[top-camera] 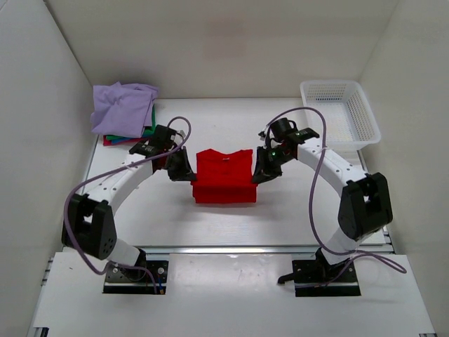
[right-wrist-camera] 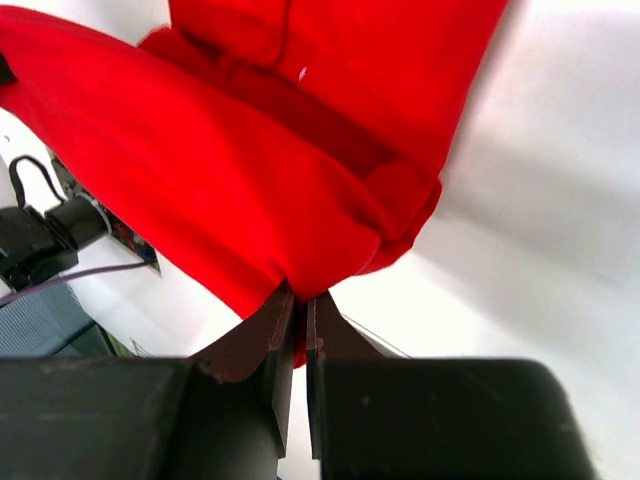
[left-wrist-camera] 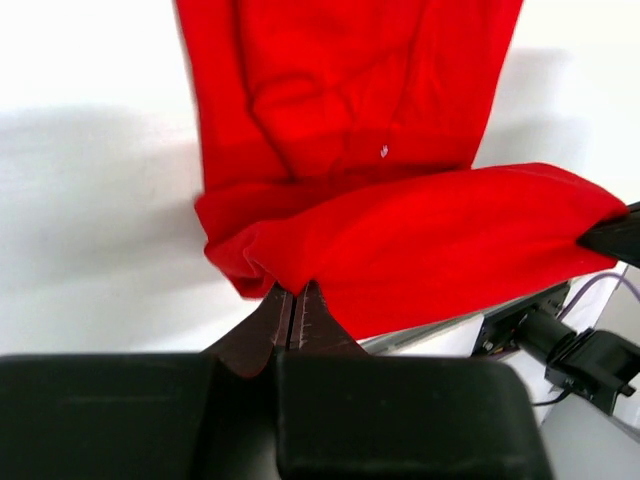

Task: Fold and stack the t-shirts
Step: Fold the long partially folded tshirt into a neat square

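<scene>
The right gripper carries the t-shirt's pinched corner outward toward the collar end next and lets go. The red t-shirt's collar end (top-camera: 244, 154) is outward of the gripper.
A bright red t-shirt (top-camera: 223, 177) lies mid-table, its lower part folded up over itself. My left gripper (top-camera: 184, 168) is at its left edge and is shut on a corner of the red cloth (left-wrist-camera: 400, 240); the fingertips (left-wrist-camera: 293, 300) pinch the fold. At the shirt's right edge my right gripper (top-camera: 261, 168) is shut on the other corner of the red t-shirt (right-wrist-camera: 220, 200), with cloth caught between its fingertips (right-wrist-camera: 300, 305). A stack of folded t-shirts (top-camera: 123, 112), pale lavender on top with green and red under it, sits at the back left.
A white plastic mesh basket (top-camera: 340, 112) stands at the back right. White walls enclose the table on three sides. Both arm bases are bolted at the near edge.
</scene>
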You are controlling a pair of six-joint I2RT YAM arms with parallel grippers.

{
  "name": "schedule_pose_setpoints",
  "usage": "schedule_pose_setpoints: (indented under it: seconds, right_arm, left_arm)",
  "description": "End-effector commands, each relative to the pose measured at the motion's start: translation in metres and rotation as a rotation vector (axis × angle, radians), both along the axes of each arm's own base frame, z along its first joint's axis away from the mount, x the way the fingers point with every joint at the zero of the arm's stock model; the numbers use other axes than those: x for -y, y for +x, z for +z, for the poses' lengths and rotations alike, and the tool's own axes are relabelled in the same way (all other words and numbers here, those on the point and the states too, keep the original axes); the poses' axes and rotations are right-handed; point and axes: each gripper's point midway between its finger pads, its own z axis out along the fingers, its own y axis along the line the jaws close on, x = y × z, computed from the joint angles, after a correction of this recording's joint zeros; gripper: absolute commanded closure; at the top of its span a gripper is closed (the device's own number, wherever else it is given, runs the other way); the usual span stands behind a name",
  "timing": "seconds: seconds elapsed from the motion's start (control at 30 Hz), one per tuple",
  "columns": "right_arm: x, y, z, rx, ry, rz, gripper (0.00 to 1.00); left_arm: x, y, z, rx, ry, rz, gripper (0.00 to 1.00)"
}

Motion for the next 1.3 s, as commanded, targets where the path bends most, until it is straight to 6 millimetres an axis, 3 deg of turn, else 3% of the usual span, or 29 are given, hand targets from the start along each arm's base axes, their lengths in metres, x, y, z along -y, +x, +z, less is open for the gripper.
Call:
schedule_pose_setpoints:
  seconds: [0.0, 0.27, 0.53, 0.7, 0.97, 1.27]
  right_arm:
    - [0.004, 0.021, 0.010, 0.050, -0.001, 0.021, 1.00]
    - [0.012, 0.066, 0.005, 0.072, 0.003, -0.005, 1.00]
    - [0.010, 0.102, -0.013, 0.069, -0.002, -0.014, 1.00]
    - [0.009, 0.115, -0.025, 0.059, -0.004, -0.006, 1.00]
    - [0.007, 0.146, -0.026, 0.095, 0.010, -0.017, 1.00]
    - [0.007, 0.169, -0.046, 0.107, -0.017, -0.013, 1.00]
  left_arm:
    - [-0.004, 0.029, 0.018, 0.082, -0.024, 0.009, 1.00]
    - [-0.008, 0.060, 0.000, 0.057, -0.043, 0.030, 0.99]
    - [-0.008, 0.085, -0.021, 0.036, -0.040, 0.048, 0.99]
    - [-0.013, 0.099, -0.025, 0.044, -0.045, 0.081, 0.99]
    - [-0.011, 0.119, -0.022, 0.080, -0.078, 0.098, 0.99]
    - [-0.011, 0.136, -0.047, 0.052, -0.052, 0.112, 0.94]
